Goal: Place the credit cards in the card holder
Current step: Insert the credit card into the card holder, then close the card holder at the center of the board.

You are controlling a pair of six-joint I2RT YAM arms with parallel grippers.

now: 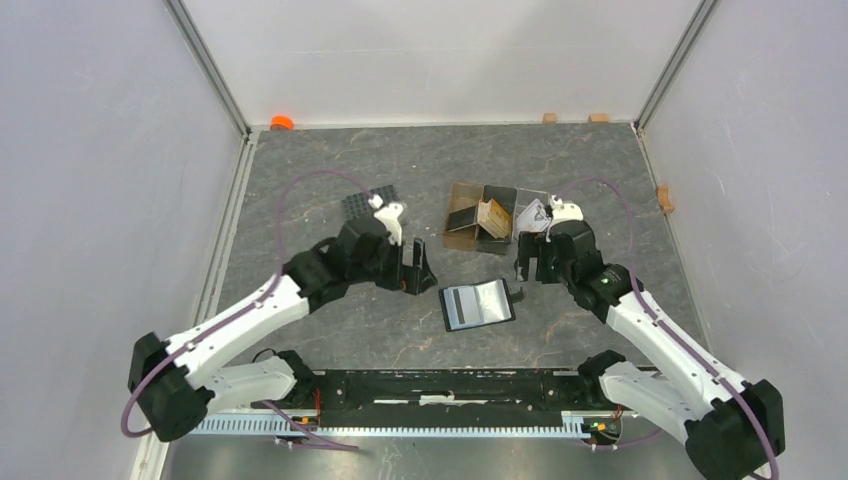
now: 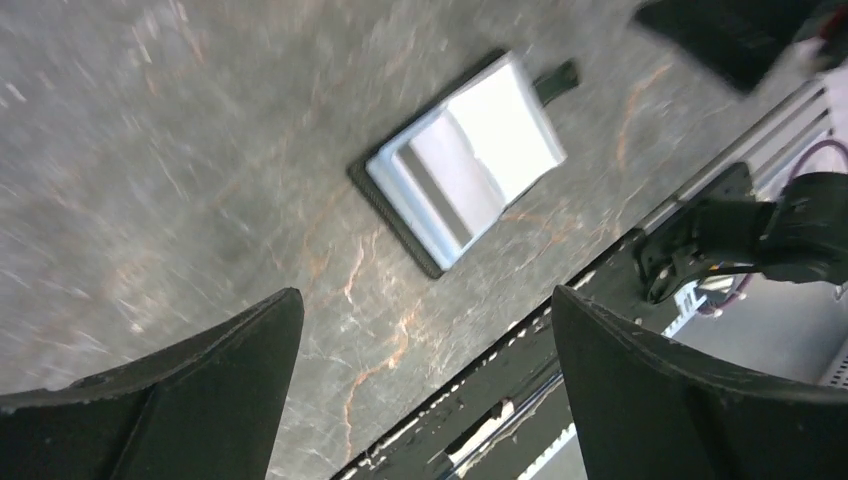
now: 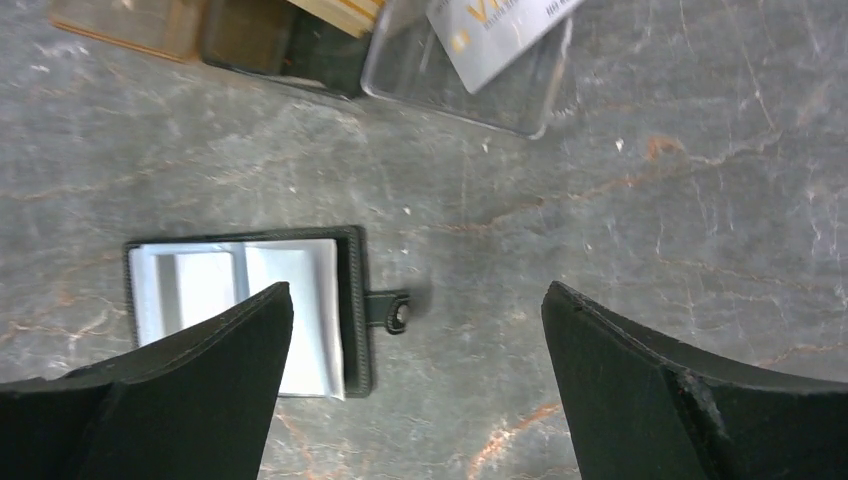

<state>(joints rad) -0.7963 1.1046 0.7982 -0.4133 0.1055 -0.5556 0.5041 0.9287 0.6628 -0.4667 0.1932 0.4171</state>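
The right gripper comes down and back onto the loose end of the strap tab (image 1: 518,295) (image 3: 398,314) next, since that tab sticks out past the card holder's edge.
The card holder (image 1: 478,305) lies open on the table, pale blue-grey inside up, strap tab to its right. It also shows in the left wrist view (image 2: 465,160) and the right wrist view (image 3: 240,300). Tan credit cards (image 1: 492,215) stand in the black box. A whitish printed card (image 1: 533,213) lies in the clear tray (image 3: 470,85); the card shows there too (image 3: 500,30). My left gripper (image 1: 418,270) is open and empty, left of the holder (image 2: 425,295). My right gripper (image 1: 530,268) is open and empty, above the strap tab's right (image 3: 415,288).
A black gridded mat (image 1: 365,203) lies behind the left gripper. An orange object (image 1: 282,122) and small wooden blocks (image 1: 549,117) sit at the far edge, another block (image 1: 665,197) at the right wall. White walls enclose the table.
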